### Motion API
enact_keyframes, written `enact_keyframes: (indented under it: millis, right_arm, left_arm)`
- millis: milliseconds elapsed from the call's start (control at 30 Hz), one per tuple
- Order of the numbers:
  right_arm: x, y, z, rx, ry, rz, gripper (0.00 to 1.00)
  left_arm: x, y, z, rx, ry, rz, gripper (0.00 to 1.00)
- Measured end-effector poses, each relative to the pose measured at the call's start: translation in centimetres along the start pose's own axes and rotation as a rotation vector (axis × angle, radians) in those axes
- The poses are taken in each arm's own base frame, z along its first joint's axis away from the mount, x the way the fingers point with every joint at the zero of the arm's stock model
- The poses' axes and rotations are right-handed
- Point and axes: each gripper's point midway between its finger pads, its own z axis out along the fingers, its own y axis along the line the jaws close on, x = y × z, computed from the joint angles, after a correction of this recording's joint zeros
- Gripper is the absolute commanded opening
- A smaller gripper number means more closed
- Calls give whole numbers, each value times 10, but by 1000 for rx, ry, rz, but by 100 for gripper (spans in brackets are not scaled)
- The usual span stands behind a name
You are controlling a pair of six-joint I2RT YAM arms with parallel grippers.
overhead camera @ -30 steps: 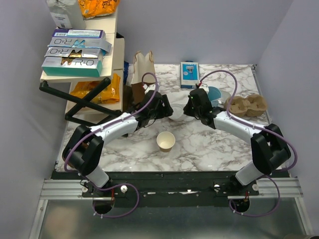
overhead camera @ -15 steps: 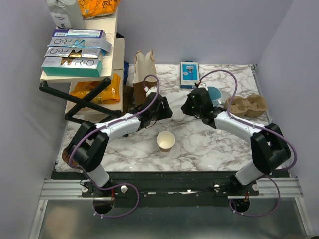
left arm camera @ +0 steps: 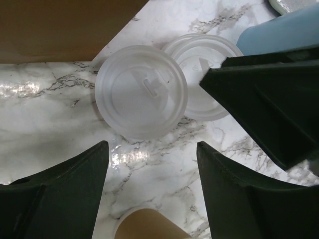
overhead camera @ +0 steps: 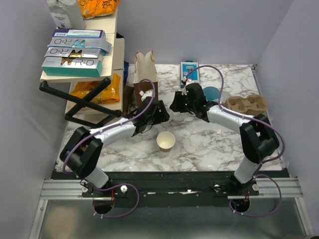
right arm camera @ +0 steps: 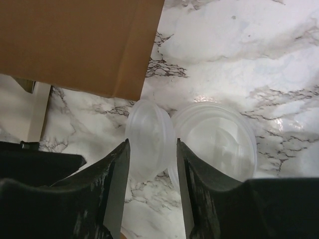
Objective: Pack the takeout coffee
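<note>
My right gripper should come down until its open fingers are on both sides of the tilted lid's rim, then close on it, as that rim stands raised beside the flat lid.
The takeout coffee cup, cream-tan and without a lid, stands upright in the middle of the table; its rim shows below my left gripper. That gripper is open and empty, hovering just short of two round white lids. One lid is nearer the bag, the other lid lies beside it. My right gripper is open, and the nearer lid sits tilted just beyond its fingertips. The second lid lies flat to the right.
A brown paper bag stands behind the lids. A light-blue mug and a brown pulp cup carrier are at the right. A blue packet lies at the back, and a shelf of boxes stands left.
My right gripper has moved left toward the bag and its jaws have gone from shut to open. The left gripper has shifted slightly. The cup has not moved.
</note>
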Motion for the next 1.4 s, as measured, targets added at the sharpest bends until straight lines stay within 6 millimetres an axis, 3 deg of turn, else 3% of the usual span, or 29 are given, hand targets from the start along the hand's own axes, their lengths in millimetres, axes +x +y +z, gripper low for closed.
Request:
enact_keyframes:
  millis: [200,533,833,1033,1267,1367,1400]
  right_arm:
    - [10,-1,13,-5,47,-13,52]
    - [27,-4,22,17,119,-21,50]
    - [35,-5,26,28,145,-19,17]
    - [36,-6,25,39,151,-1,1]
    - [35,-6,22,50,151,19,1]
    - [29,-2,11,44,132,29,1]
    - [19,3,1,31,104,30,1]
  left_arm:
    - [-8,-5,-21,37,-35,-13,81]
    - [-9,-4,-34,54,-53,-19,82]
    - [-9,-2,-45,63,-62,-20,83]
    - [-7,1,-49,57,-57,-20,85]
    - [-9,2,-65,75,-74,-21,91]
    - [-12,0,-75,93,-90,-20,93]
    - [-12,0,-77,98,-94,-20,93]
